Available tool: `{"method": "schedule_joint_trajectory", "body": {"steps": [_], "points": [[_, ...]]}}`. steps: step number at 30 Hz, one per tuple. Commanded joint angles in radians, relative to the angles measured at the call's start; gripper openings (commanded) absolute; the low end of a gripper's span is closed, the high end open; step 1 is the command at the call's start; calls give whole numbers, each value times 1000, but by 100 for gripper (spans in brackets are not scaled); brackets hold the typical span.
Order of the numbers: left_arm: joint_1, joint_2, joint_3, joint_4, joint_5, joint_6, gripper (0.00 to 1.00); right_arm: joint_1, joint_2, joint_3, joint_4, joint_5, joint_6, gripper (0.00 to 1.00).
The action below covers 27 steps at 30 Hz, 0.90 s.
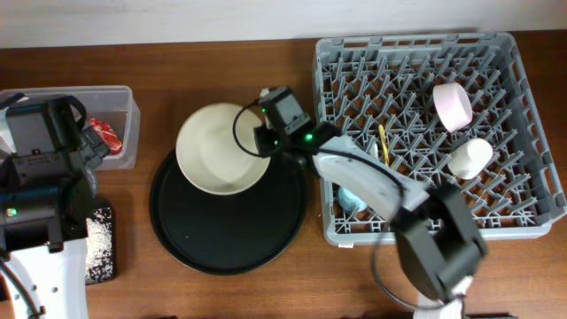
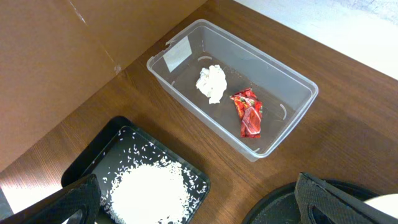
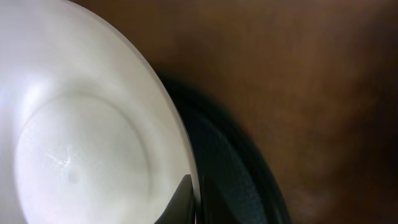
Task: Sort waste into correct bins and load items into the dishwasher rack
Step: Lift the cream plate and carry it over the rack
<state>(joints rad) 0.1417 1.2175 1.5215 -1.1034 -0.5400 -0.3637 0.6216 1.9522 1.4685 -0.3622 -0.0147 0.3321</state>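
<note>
The rack's wires beside the pink bowl are empty. My right gripper will next lift the plate (image 1: 220, 147) over the rack, turn it upright, and lower it to let go of it in those wires.
The cream plate (image 1: 220, 147) lies over the far rim of the round black tray (image 1: 229, 232). My right gripper (image 3: 196, 200) is shut on the plate's right rim (image 3: 93, 124), one finger on each face. My left gripper (image 2: 199, 208) is open and empty, above the table between the black bin and the tray. The clear tub (image 2: 286, 78) holds the white tissue (image 2: 212, 83) and the red wrapper (image 2: 247, 112). The black bin (image 2: 84, 163) holds the rice grains (image 2: 149, 191). The grey rack (image 1: 523, 106) holds the pink bowl (image 1: 454, 105), white cup (image 1: 469, 158), yellow fork (image 1: 384, 142) and light blue cup (image 1: 354, 198).
My left arm (image 1: 40, 177) covers part of the clear tub (image 1: 120, 102) and the black bin (image 1: 99, 244) at the table's left edge. My right arm (image 1: 381, 182) reaches across the rack's near left corner. A brown cardboard panel (image 2: 62, 56) stands to the left of the tub.
</note>
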Motion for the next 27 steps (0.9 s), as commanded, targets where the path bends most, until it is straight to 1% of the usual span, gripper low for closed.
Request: {"method": "schedule_joint_trajectory", "body": {"steps": [1, 3, 4, 5, 6, 7, 9, 11, 12, 13, 15, 16, 18, 23, 27], "points": [[3, -4, 8, 1, -14, -14, 99, 5, -252, 19, -54, 124, -48, 4], [3, -4, 8, 1, -14, -14, 99, 5, -386, 19, -140, 309, -141, 4], [3, -4, 8, -1, -14, -14, 99, 5, -488, 19, -209, 524, -217, 4], [3, -4, 8, -1, -14, -14, 99, 5, -553, 19, -257, 673, -263, 4], [3, -4, 8, -1, -14, -14, 99, 5, -601, 19, -289, 779, -306, 4], [3, -4, 8, -1, -14, -14, 99, 5, -670, 19, -325, 928, -377, 4], [3, -4, 8, -1, -14, -14, 99, -18, -758, 19, -337, 1118, -502, 4], [3, -4, 8, -1, -14, -14, 99, -105, -805, 19, -323, 1259, -587, 4], [3, -4, 8, -1, -14, -14, 99, -153, -808, 19, -305, 1298, -622, 4], [3, -4, 8, -1, -14, -14, 100, -235, -797, 19, -259, 1318, -682, 4], [3, -4, 8, -1, -14, -13, 99, -341, -763, 19, -190, 1287, -696, 4], [3, -4, 8, -1, -14, -13, 99, -426, -716, 19, -183, 1242, -699, 4], [3, -4, 8, -1, -14, -14, 99, -486, -629, 19, -184, 1242, -699, 4], [3, -4, 8, -1, -14, -14, 99, -442, -351, 16, -176, 1260, -692, 4], [3, -4, 8, -1, -14, -13, 99, -438, -240, 16, -172, 1279, -691, 4]]}}
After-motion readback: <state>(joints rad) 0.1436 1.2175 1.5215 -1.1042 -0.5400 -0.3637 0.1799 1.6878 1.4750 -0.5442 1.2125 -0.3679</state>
